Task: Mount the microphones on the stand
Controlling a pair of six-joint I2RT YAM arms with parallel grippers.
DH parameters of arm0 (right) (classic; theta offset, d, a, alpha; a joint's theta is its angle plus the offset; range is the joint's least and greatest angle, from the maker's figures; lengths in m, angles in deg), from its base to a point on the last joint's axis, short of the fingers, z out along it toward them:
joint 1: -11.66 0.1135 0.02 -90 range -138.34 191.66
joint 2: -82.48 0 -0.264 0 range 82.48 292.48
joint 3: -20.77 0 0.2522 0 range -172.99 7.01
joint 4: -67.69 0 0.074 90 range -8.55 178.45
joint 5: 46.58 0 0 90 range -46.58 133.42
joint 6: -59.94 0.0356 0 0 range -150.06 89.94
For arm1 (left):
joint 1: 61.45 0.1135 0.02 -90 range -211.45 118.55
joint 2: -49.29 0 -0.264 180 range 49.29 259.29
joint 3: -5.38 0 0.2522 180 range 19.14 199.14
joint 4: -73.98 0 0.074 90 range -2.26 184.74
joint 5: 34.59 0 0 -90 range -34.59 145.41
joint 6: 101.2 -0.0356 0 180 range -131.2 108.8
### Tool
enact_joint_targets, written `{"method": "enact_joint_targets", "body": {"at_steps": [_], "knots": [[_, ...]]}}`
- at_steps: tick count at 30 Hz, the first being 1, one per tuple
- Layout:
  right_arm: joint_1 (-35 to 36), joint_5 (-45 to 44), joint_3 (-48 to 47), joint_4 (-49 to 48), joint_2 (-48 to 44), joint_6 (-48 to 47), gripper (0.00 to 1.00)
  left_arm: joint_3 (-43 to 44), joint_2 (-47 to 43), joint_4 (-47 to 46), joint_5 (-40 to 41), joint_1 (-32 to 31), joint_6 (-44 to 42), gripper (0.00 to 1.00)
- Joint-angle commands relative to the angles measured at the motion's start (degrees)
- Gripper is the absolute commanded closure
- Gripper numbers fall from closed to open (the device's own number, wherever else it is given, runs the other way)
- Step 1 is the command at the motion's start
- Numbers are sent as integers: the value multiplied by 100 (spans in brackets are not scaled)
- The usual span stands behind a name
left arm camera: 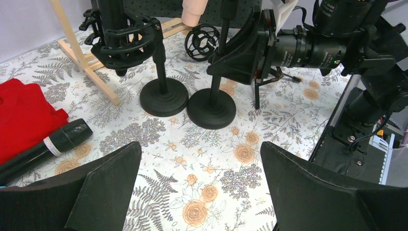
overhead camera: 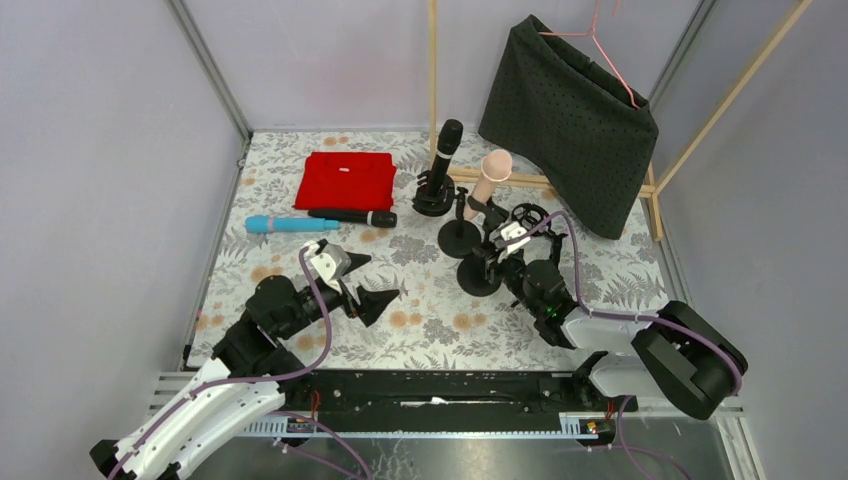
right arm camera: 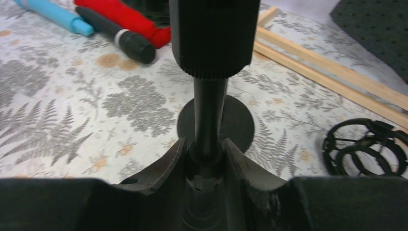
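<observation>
The peach-pink microphone (overhead camera: 492, 175) already sits in its holder, so the right gripper will push the pole outward over the cloth beside the far stand and open.
My right gripper (right arm camera: 204, 154) is shut on the pole of a black round-based stand (right arm camera: 215, 122), low on the pole; it shows beside the stand (overhead camera: 460, 238) in the top view. A peach-pink microphone (overhead camera: 492, 175) stands tilted in a holder just above it. A black microphone (overhead camera: 447, 145) sits upright in the far stand's (overhead camera: 432, 200) shock mount. A light blue microphone (overhead camera: 290, 225) and another black microphone (overhead camera: 352, 217) lie flat on the cloth at left. My left gripper (left arm camera: 201, 149) hovers open over bare cloth, nothing between its fingers.
A folded red cloth (overhead camera: 345, 180) lies behind the loose microphones. An empty black shock mount (right arm camera: 365, 147) sits right of the held stand. A wooden frame (overhead camera: 520, 180) with a dark hanging garment (overhead camera: 570, 120) stands at the back right.
</observation>
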Motion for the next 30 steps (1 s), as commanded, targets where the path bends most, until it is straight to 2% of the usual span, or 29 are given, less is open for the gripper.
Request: {"method": "enact_joint_targets", "body": {"at_steps": [1,14,18,19,21,22,23,26,30], "knots": [[-454,-435,-158,-298,273,-310,100,64,32,-139,132,-7,-78,1],[-780,52,-636,-1694,1870,-241,100,64,94,-120,127,-4,-115,1],[-792,145,-614,-1820,1915,-165,98,62,98,-113,132,-8,-107,1],[-794,124,-597,-1805,1884,-152,91,64,109,-120,128,-7,-107,1],[-794,32,-548,-1793,1797,-98,59,71,116,-116,127,-2,-115,1],[-794,13,-513,-1745,1723,-99,47,73,125,-124,119,-5,-116,1],[-794,10,-485,-1696,1664,-109,40,73,131,-126,118,-6,-115,1],[-792,-2,-415,-1502,1448,-88,27,73,130,-111,118,-3,-126,1],[-793,-65,-267,-1284,1011,-52,18,73,112,-115,127,-7,-116,1]]}}
